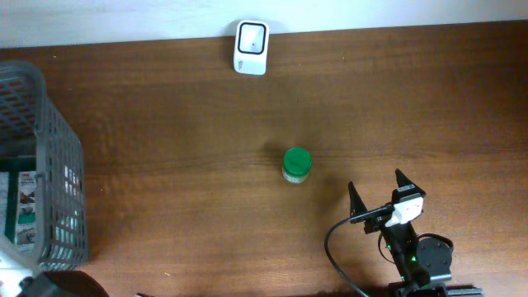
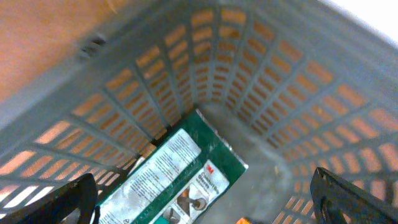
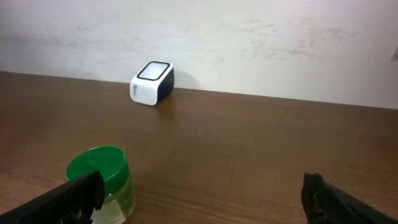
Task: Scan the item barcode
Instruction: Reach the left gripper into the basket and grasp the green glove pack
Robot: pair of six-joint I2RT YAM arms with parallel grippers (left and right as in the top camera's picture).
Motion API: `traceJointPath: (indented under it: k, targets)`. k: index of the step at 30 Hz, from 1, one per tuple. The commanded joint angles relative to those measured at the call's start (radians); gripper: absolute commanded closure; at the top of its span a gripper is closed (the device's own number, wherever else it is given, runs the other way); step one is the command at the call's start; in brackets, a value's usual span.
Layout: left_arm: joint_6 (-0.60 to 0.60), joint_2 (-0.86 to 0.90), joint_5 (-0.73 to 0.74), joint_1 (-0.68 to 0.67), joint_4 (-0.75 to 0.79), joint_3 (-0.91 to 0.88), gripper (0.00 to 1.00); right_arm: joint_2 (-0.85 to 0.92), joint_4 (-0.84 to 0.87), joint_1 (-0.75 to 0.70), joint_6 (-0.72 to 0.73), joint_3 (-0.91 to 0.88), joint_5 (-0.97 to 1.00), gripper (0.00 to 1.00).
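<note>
I will next lower my left gripper into the grey basket (image 2: pixel 261 74), turning onto the green and white package's printed middle, as that package lies slanted below my fingers.
A small jar with a green lid (image 1: pixel 296 163) stands upright in the middle of the table, and shows at the lower left (image 3: pixel 102 180) in the right wrist view. The white barcode scanner (image 1: pixel 251 47) sits at the far edge by the wall (image 3: pixel 152 83). My right gripper (image 1: pixel 375 182) hangs open and empty just right of and nearer than the jar, not touching it (image 3: pixel 202 200). My left gripper (image 2: pixel 205 200) is open above the inside of the grey basket (image 2: pixel 261 74), over a green and white package (image 2: pixel 180 171) lying on the basket floor.
The grey mesh basket (image 1: pixel 51 140) stands at the table's left edge, with packages inside it. A black cable (image 1: pixel 334 247) loops beside the right arm at the front. The wall runs along the far edge behind the scanner.
</note>
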Motion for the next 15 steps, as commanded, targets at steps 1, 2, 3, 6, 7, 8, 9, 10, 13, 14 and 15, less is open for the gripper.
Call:
traceJointPath:
  k: [1,2,3,6,7,8,9,10,13,14,15]
  targets:
    - [0.135,0.052,0.039,0.005,0.005,-0.044,0.01,-0.006,-0.004,-0.007,0.000,-0.007,-0.012,0.02]
    - [0.138,0.052,0.031,0.006,0.006,-0.059,0.01,-0.006,-0.004,-0.007,0.000,-0.007,-0.012,0.02]
    - [0.164,0.052,0.024,0.008,0.013,-0.079,0.01,-0.006,-0.004,-0.007,0.001,-0.007,-0.012,0.02]
    - [0.211,0.052,0.024,0.023,0.043,-0.141,0.01,-0.007,-0.004,-0.007,0.000,-0.007,-0.012,0.02]
    - [0.271,0.052,0.024,0.024,0.074,-0.181,0.01,-0.006,-0.004,-0.007,0.000,-0.007,-0.012,0.02]
    - [0.327,0.052,0.024,0.024,0.109,-0.218,0.01,-0.006,-0.004,-0.007,0.000,-0.007,-0.012,0.02]
    - [0.379,0.052,0.025,0.024,0.150,-0.253,0.01,-0.006,-0.004,-0.007,0.000,-0.007,-0.012,0.02]
    - [0.420,0.052,0.024,0.024,0.172,-0.273,0.01,-0.006,-0.004,-0.007,0.000,-0.007,-0.012,0.02]
    - [0.688,0.063,0.024,0.029,0.293,-0.389,0.01,-0.006,-0.004,-0.007,0.000,-0.007,-0.012,0.02]
    - [0.734,0.071,0.024,0.041,0.304,-0.409,0.01,-0.006,-0.004,-0.007,0.000,-0.007,-0.012,0.02]
    - [0.740,0.082,0.024,0.056,0.305,-0.413,0.01,-0.006,-0.004,-0.007,0.000,-0.007,-0.012,0.02]
